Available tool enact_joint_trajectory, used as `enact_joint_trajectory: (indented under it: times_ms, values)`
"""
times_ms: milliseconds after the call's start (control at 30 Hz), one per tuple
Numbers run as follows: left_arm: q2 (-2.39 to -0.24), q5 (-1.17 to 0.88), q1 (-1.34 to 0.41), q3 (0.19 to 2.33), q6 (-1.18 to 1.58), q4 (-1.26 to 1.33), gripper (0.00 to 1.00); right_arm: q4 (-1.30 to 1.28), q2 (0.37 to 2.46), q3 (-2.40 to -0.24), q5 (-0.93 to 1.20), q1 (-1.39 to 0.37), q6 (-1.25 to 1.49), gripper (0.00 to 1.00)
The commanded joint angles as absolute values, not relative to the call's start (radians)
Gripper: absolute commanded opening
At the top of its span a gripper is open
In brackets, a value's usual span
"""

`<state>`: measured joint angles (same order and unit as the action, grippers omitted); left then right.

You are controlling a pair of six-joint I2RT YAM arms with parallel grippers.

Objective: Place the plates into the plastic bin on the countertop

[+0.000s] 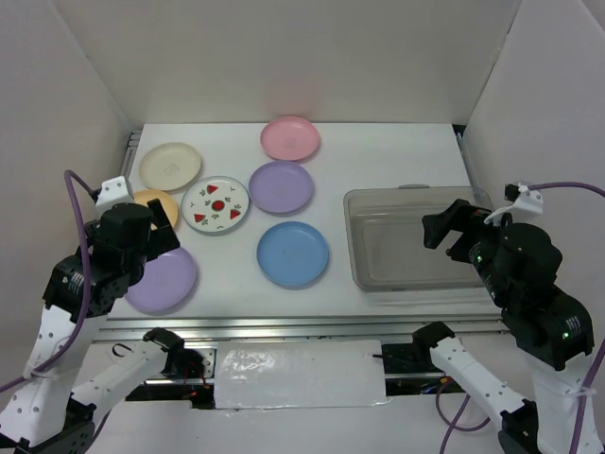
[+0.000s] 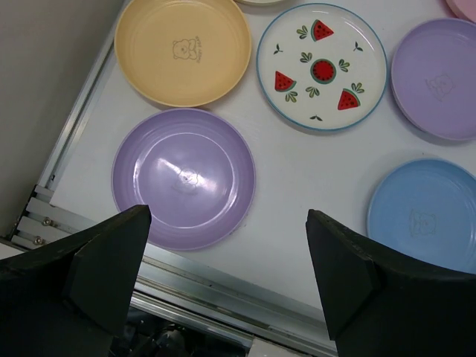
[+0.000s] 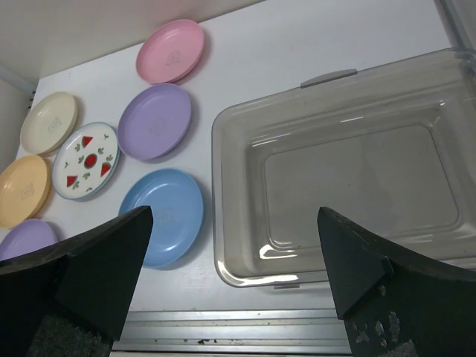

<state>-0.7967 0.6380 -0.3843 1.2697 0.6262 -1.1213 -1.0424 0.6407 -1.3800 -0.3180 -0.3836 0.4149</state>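
The left gripper lowers across onto the fruit-patterned plate's near rim next. This rim borders bare countertop and lies below the gripper, to its right in the top view.
Seven plates lie on the white countertop (image 1: 388, 156): pink (image 1: 289, 138), cream (image 1: 170, 165), orange-yellow (image 1: 161, 203) partly under my left arm, white fruit-patterned (image 1: 216, 204), lavender (image 1: 281, 186), blue (image 1: 293, 253) and a second lavender (image 1: 163, 280) at the front left. The clear plastic bin (image 1: 416, 241) stands at the right and is empty. My left gripper (image 2: 229, 275) is open and empty, above the left part of the countertop by the near lavender plate (image 2: 184, 178). My right gripper (image 3: 234, 275) is open and empty, above the bin's near left corner (image 3: 238, 268).
Metal rails run along the front edge (image 1: 312, 326) and the left edge (image 1: 132, 147) of the countertop. White walls enclose the back and both sides. The blue plate (image 3: 162, 216) lies just left of the bin.
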Motion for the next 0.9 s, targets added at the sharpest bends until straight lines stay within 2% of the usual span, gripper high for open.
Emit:
enact_joint_trajectory:
  times_ms: [0, 333, 433, 567, 667, 867]
  values:
    - [-0.795, 0.655, -0.376, 1.276, 0.657, -1.1, 0.99, -1.02, 0.635, -1.391, -0.344, -0.393, 0.425, 1.0]
    - [-0.784, 0.606, -0.367, 1.253, 0.699, -1.048, 0.99, -0.989, 0.629, -1.378, -0.293, -0.391, 0.422, 1.0]
    - [-0.795, 0.461, -0.361, 1.186, 0.718, -0.905, 0.99, -0.957, 0.634, -1.347, -0.216, -0.391, 0.419, 1.0]
    - [-0.952, 0.344, -0.331, 1.138, 0.862, -0.809, 0.99, -0.898, 0.641, -1.31, -0.098, -0.388, 0.425, 1.0]
    - [-1.075, 0.368, -0.308, 1.111, 1.036, -0.756, 0.99, -0.873, 0.646, -1.295, -0.038, -0.385, 0.431, 1.0]
    - [-1.35, 0.393, -0.227, 1.129, 1.204, -0.765, 0.99, -0.831, 0.634, -1.253, 0.037, -0.382, 0.44, 1.0]
